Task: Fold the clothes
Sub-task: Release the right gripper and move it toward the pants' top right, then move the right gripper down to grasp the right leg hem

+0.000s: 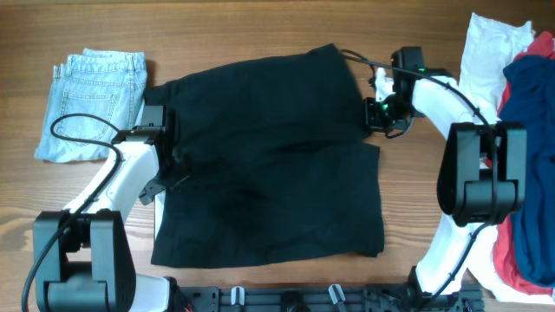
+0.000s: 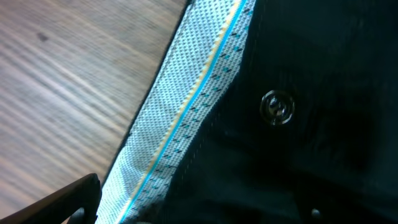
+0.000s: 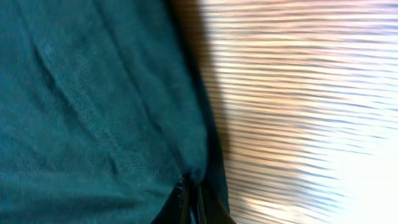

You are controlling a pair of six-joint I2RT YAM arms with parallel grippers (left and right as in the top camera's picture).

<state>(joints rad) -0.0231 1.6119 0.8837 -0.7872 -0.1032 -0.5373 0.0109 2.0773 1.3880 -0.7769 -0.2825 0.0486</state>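
Next, my left gripper lifts, moves back along the shorts' waistband, then lowers onto the waistband's near corner (image 1: 160,258).
The clothes in play are a large pair of black shorts (image 1: 269,156) spread flat across the middle of the table. My left gripper (image 1: 166,169) is at their left edge and stands open. In the left wrist view one dark finger (image 2: 68,202) shows at the lower left, beside the pale dotted waistband lining (image 2: 186,106) and a dark button (image 2: 277,107). My right gripper (image 1: 375,117) is at the shorts' right edge. There its jaws (image 3: 194,202) are shut together, pinching the hem of the fabric (image 3: 93,93), which looks teal in that view.
Folded light-blue jeans (image 1: 95,100) lie at the far left. A heap of white (image 1: 486,52), red (image 1: 538,52) and navy (image 1: 529,113) garments fills the right edge, behind the right arm. Wooden tabletop (image 1: 260,26) shows around the shorts.
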